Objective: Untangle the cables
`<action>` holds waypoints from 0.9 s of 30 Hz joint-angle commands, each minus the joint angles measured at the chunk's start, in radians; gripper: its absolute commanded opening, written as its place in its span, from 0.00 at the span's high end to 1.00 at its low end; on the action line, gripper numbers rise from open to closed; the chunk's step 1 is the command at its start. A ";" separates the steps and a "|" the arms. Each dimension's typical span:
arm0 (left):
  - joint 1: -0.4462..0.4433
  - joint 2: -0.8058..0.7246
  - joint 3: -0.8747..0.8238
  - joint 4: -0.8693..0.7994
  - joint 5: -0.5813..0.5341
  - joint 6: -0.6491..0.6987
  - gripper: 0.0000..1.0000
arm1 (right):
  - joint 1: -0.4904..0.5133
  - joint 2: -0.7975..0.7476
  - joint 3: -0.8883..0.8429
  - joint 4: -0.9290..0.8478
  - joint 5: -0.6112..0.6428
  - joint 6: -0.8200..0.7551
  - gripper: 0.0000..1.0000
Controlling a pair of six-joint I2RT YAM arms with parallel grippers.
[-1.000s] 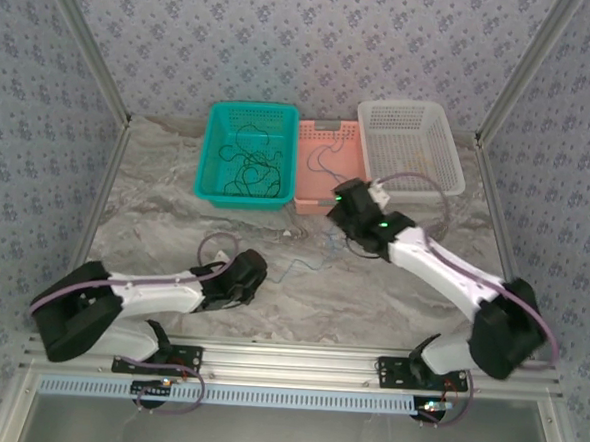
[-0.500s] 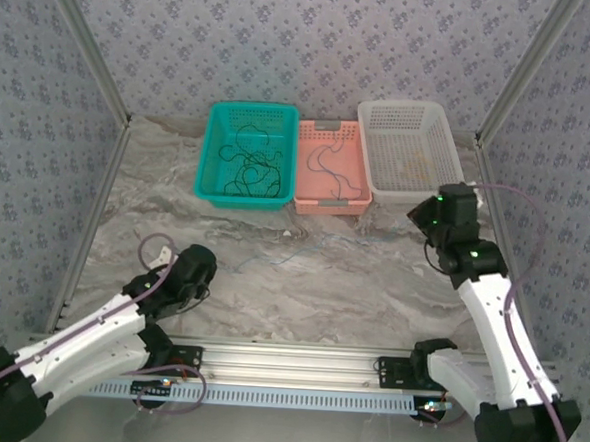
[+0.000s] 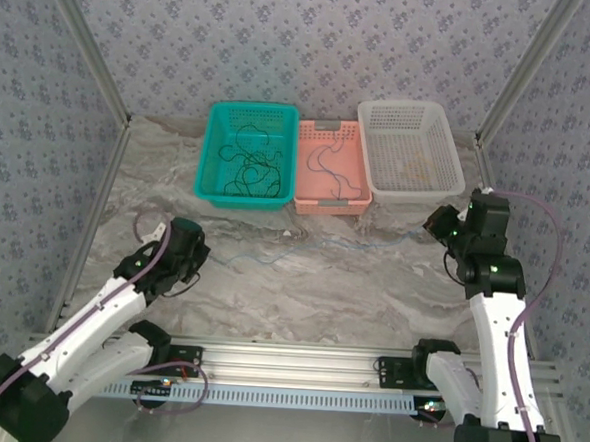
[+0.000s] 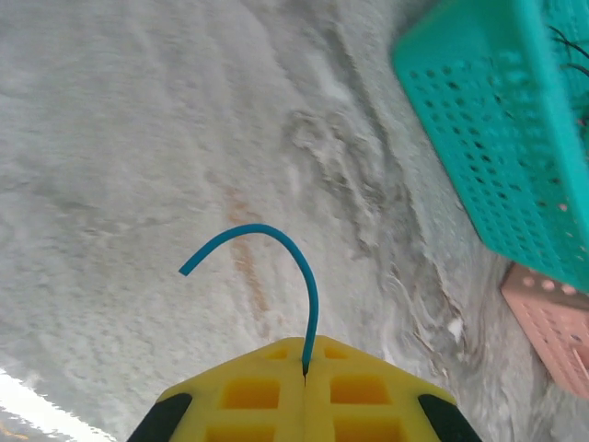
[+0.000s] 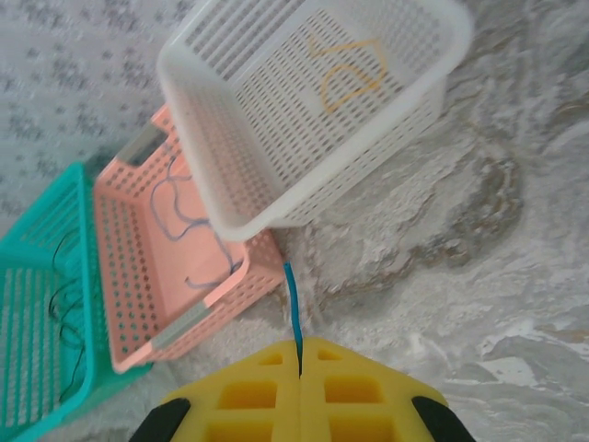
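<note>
The pink basket with blue cable inside stands beside the teal basket (image 3: pixel 211 146), outward of my left gripper, so the gripper should next lift the cable's end outward over it and release.
One thin blue cable (image 3: pixel 319 244) runs low across the marble table between my two grippers. My left gripper (image 3: pixel 199 257) is shut on its left end; in the left wrist view the blue cable (image 4: pixel 308 285) curls out of the closed yellow fingers (image 4: pixel 258 391). My right gripper (image 3: pixel 435 226) is shut on the other end, and the cable's tip (image 5: pixel 292 304) sticks out past the gripper (image 5: pixel 299 354). Black cables (image 3: pixel 248 166) lie tangled in the teal basket (image 3: pixel 211 146). More blue cable (image 3: pixel 324 163) lies in the pink basket (image 3: pixel 328 207), and a yellowish cable (image 5: pixel 345 69) in the white basket (image 5: pixel 276 216).
The three baskets stand side by side at the back of the table, close in front of my right gripper. Metal frame posts (image 3: pixel 103 79) rise at both sides, and an aluminium rail (image 3: pixel 296 361) runs along the near edge.
Both arms have swung apart, the left one to the left and the right one from the pink basket to the right. The blue cable now stretches out between them.
</note>
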 commanded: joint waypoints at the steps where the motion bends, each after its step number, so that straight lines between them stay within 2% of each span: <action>1: -0.074 0.054 0.127 0.124 0.083 0.181 1.00 | 0.084 0.031 0.089 0.018 -0.058 -0.055 1.00; 6: -0.259 0.202 0.341 0.096 0.031 0.296 1.00 | 0.243 0.185 0.312 0.007 -0.037 -0.066 1.00; 10: -0.312 0.316 0.446 0.118 0.026 0.324 1.00 | 0.259 0.368 0.500 0.027 -0.079 -0.061 1.00; 15: -0.313 0.503 0.617 0.138 0.032 0.399 1.00 | 0.259 0.656 0.737 0.079 -0.147 -0.072 1.00; 20: -0.246 0.711 0.758 0.212 0.110 0.419 1.00 | 0.242 0.946 0.999 0.100 -0.194 -0.124 1.00; 27: -0.182 1.023 0.982 0.248 0.203 0.414 1.00 | 0.208 1.410 1.530 -0.027 -0.241 -0.131 1.00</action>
